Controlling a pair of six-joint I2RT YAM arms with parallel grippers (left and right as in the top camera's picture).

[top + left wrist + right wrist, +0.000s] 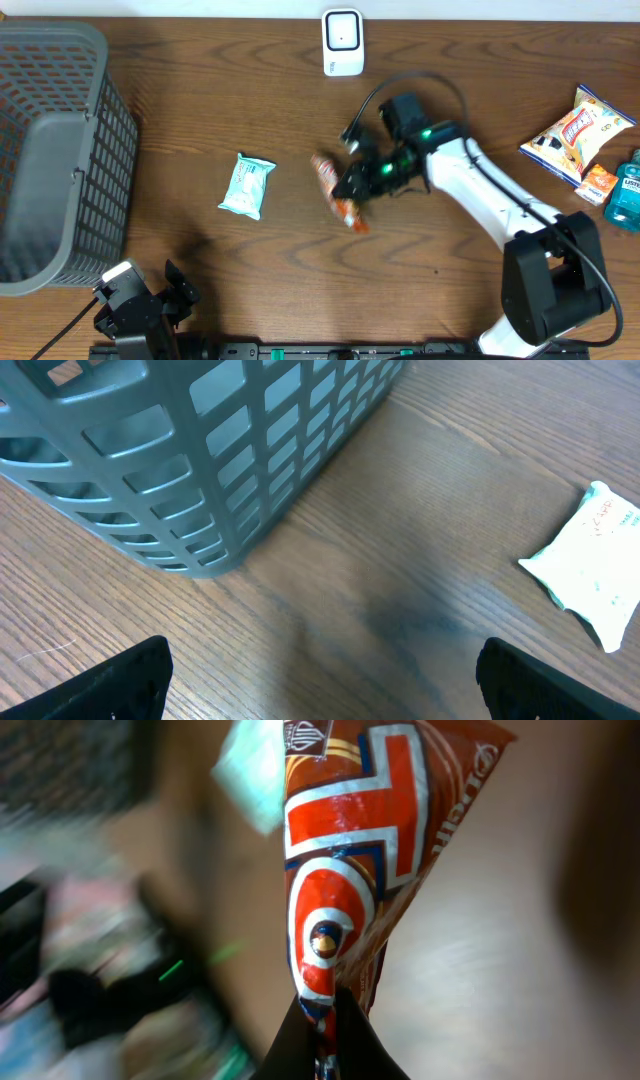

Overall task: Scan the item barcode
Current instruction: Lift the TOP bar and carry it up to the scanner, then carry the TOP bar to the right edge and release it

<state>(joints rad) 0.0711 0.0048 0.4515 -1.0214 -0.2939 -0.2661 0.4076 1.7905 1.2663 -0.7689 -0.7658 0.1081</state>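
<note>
The packet will go outward by the scanner [342, 42], then right in the overhead view, in my right gripper. My right gripper will bring it down beside the chips bag, where bare wood leaves room, and then let it go.
My right gripper [352, 190] is shut on a brown snack packet [328, 175] with red, white and blue print, held above the middle of the table. In the right wrist view the fingers pinch one end of the packet [350, 850] at the gripper [328, 1040], and the rest of the packet reaches away from the camera. No barcode shows on the visible face. A white scanner [342, 42] stands at the table's far edge, apart from the packet. My left gripper [172, 285] sits at the near left edge, open [320, 660] and empty over bare wood.
A grey mesh basket [60, 50] fills the left side and is close to the left gripper [200, 450]. A pale mint packet [247, 186] lies left of centre [595, 560]. At the right edge lie a chips bag [578, 135], a small orange pack [597, 184] and a blue bottle [626, 195].
</note>
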